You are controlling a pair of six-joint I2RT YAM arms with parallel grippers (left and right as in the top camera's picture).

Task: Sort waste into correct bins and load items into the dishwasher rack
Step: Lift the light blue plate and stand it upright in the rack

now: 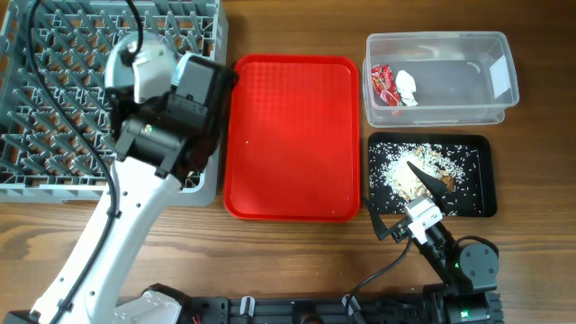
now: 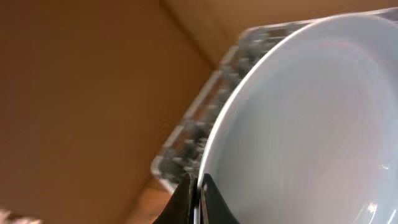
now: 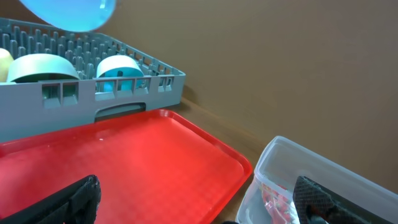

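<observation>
The plate goes down between the grey rack's empty wires beside the bowls next, then my left gripper releases the plate's rim, as the pegs lie below it.
In the left wrist view my left gripper is shut on the rim of the pale blue plate, with the grey dishwasher rack behind it. From overhead the left arm covers the rack. The right wrist view shows the plate held above the rack, which holds two pale bowls and a yellow-green cup. My right gripper is open and empty by the black tray of rice scraps. The fork and spoon are out of view.
The red serving tray lies bare between the rack and the bins. The clear tub at the back right holds the red wrapper and the white wrapper. The tub's rim is close to my right finger.
</observation>
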